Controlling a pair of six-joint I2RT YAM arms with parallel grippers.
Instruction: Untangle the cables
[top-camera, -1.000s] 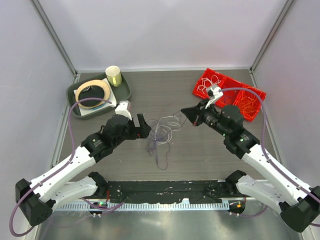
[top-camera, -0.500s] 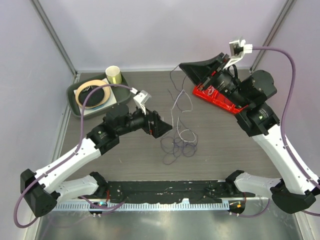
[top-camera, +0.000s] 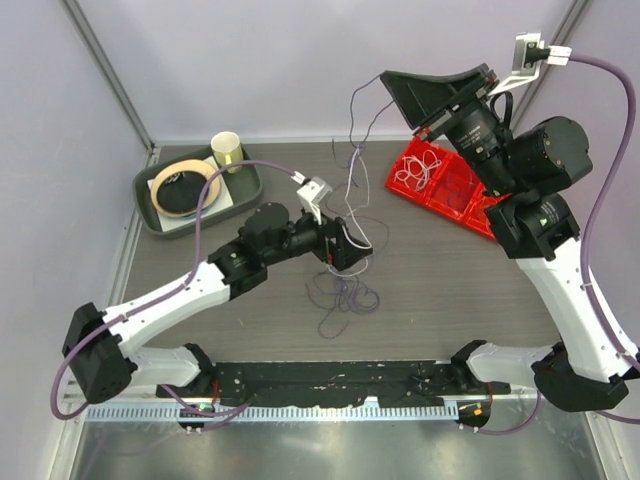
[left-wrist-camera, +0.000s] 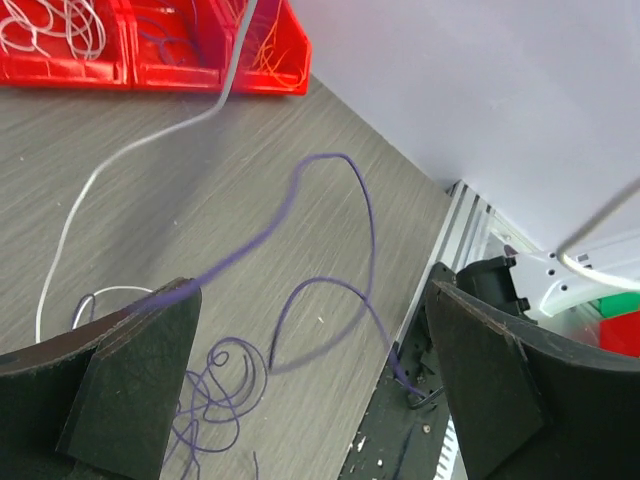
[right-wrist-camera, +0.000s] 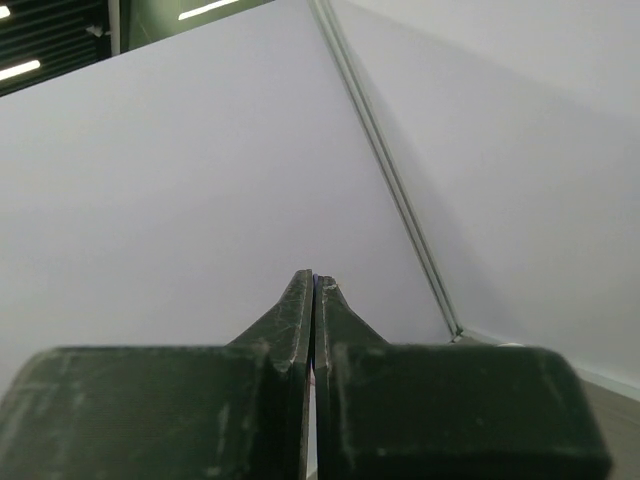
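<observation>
I will next lower the purple cable with my right gripper from high above the tangle (top-camera: 341, 296) toward the table, tilt its fingertips downward, and then let go of the cable.
The cables are thin purple and white strands. A loose purple tangle (top-camera: 341, 296) lies on the table's middle. Long strands (top-camera: 352, 135) rise from it to my right gripper (top-camera: 384, 77), which is held high near the back wall and is shut on them; a purple sliver shows between its closed tips (right-wrist-camera: 315, 282). My left gripper (top-camera: 352, 250) is open just above the tangle, beside the hanging strands. In the left wrist view a purple loop (left-wrist-camera: 330, 285) lies between its fingers (left-wrist-camera: 135, 375) and a white strand (left-wrist-camera: 120, 155) crosses the table.
Red bins (top-camera: 455, 187) holding more loose wires sit at the back right, also seen in the left wrist view (left-wrist-camera: 150, 45). A green tray (top-camera: 146, 215) with a tape roll (top-camera: 186, 186) and a cup (top-camera: 227, 151) stands at the back left. A black rail (top-camera: 330, 378) runs along the near edge.
My right gripper has risen higher, drawing the strands up from the tangle. My left gripper has moved right and stands open over the tangle.
</observation>
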